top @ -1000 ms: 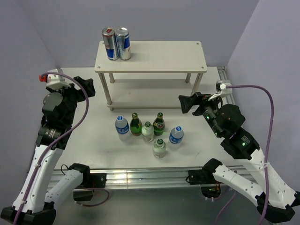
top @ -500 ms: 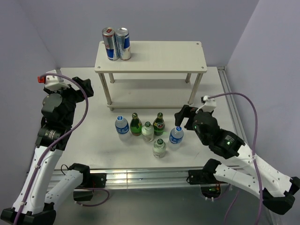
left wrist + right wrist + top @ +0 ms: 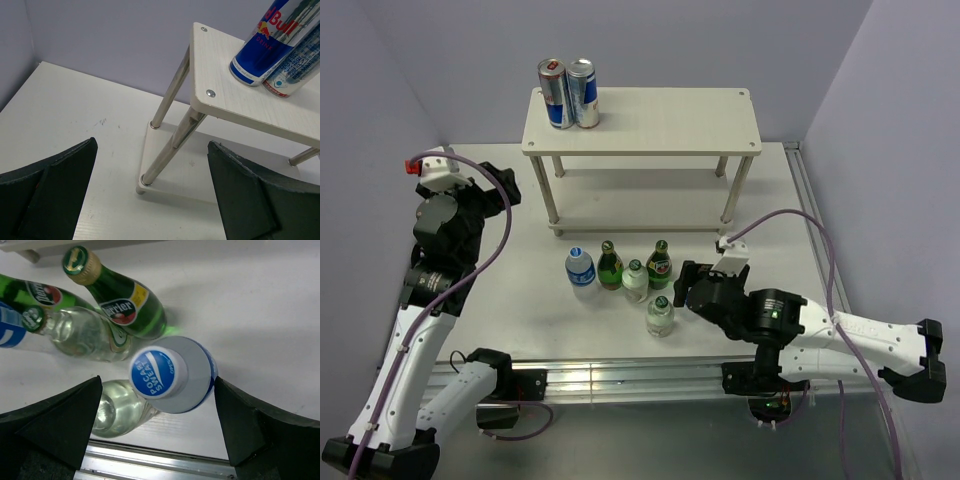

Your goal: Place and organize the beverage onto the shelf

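Observation:
The blue cap already shows between my open fingers, so my right gripper will next move down past it around the Pocari bottle's wide shoulder point(image 3: 198, 374) and close.
The cream-white shelf point(image 3: 642, 122) stands at the back with two cans point(image 3: 568, 92) on its top board's left end. Several bottles stand in front of it. My right gripper point(image 3: 688, 285) is open and hangs over the white Pocari Sweat bottle point(image 3: 172, 372), which is hidden beneath it in the top view. In the right wrist view the blue cap sits between my open fingers point(image 3: 55, 425), with gaps on both sides. My left gripper point(image 3: 495, 185) is open and empty beside the shelf's left legs point(image 3: 172, 95). The cans point(image 3: 260, 45) show at the upper right there.
Around the Pocari bottle stand two green Perrier bottles point(image 3: 660, 262) point(image 3: 610, 265), two clear glass bottles point(image 3: 635, 280) point(image 3: 660, 315) and a blue-capped water bottle point(image 3: 580, 268). The table's front rail point(image 3: 150, 462) is close. The shelf's lower board point(image 3: 640, 180) is bare.
My right arm has swung down and left from beside the shelf's right leg to over the front-right Pocari bottle. The left arm has barely moved.

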Motion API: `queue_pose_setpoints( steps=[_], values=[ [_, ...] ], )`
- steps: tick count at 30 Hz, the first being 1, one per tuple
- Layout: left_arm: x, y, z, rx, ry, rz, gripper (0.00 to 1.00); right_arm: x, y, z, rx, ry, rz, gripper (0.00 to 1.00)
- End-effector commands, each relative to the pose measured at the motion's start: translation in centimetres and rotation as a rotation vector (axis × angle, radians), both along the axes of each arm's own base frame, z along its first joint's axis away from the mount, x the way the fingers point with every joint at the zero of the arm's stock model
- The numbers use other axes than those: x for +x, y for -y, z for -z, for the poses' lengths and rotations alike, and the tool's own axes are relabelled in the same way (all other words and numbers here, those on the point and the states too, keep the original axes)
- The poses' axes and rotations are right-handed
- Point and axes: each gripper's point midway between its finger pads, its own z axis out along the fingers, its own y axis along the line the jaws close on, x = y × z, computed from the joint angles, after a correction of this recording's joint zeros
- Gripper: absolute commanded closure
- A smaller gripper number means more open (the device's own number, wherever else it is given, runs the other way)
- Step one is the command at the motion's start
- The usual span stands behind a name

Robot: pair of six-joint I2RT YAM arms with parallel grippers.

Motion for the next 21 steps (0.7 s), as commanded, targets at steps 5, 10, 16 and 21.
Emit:
queue_pose_setpoints(
  steps=[5,10,16,21],
  values=[
    [-0.2,-0.3,-0.4,0.012,0.014,-0.01,0.01,0.2,2.0,3.2,0.024,0.009,0.183,0.0],
    [-0.1,-0.2,-0.3,0.013,0.009,-0.01,0.01,0.6,1.8,5.0,0.036,0.031,0.202,0.0],
    [-0.2,-0.3,-0.4,0.012,0.014,-0.011,0.01,1.9,1.3,5.8,0.03,0.112,0.246,0.0],
    [-0.2,-0.3,-0.4,0.012,0.014,-0.014,0.01,2.8,1.5,5.3,-0.005,0.169,0.302,0.15]
  ],
)
